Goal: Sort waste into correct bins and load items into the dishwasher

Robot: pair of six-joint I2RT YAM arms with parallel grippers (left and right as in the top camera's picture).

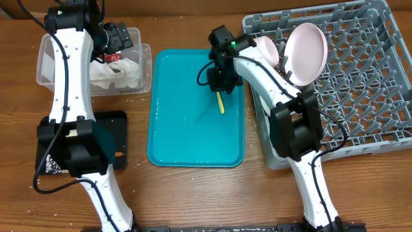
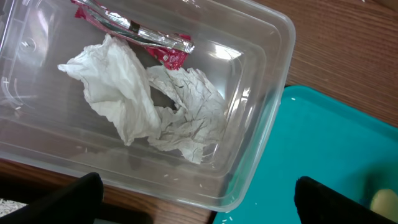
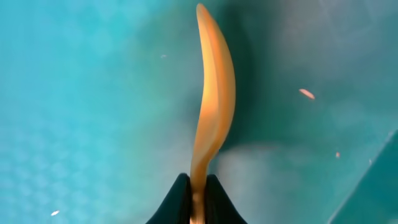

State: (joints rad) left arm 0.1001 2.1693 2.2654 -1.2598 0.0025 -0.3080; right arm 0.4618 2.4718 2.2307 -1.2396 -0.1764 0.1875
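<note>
I will next lift my right gripper across to the dishwasher's wires beside the pink plate and release the spoon (image 1: pixel 221 103), as the pegs are to the gripper's right in the overhead view.
My right gripper (image 1: pixel 219 87) is shut on the handle of the thin yellow spoon (image 1: pixel 221 103) over the teal tray. In the right wrist view the spoon (image 3: pixel 214 93) runs up from between the closed fingertips of the gripper (image 3: pixel 198 180). My left gripper (image 1: pixel 119 38) hovers open and empty above the clear tub (image 1: pixel 45 61). The crumpled white napkin (image 2: pixel 124 93) and the red-and-white wrapper (image 2: pixel 161 50) lie inside the tub (image 2: pixel 273 93). A pale pink plate (image 1: pixel 307 51) and a white bowl (image 1: pixel 267 48) stand in the grey dish rack (image 1: pixel 373 96).
The teal serving tray (image 1: pixel 187 135) lies in the middle, with a few white grains (image 2: pixel 255 203) at its corner. A black tray (image 1: pixel 119 138) sits at the front left, partly under the left arm. The right arm's base stands at the front edge of the table.
</note>
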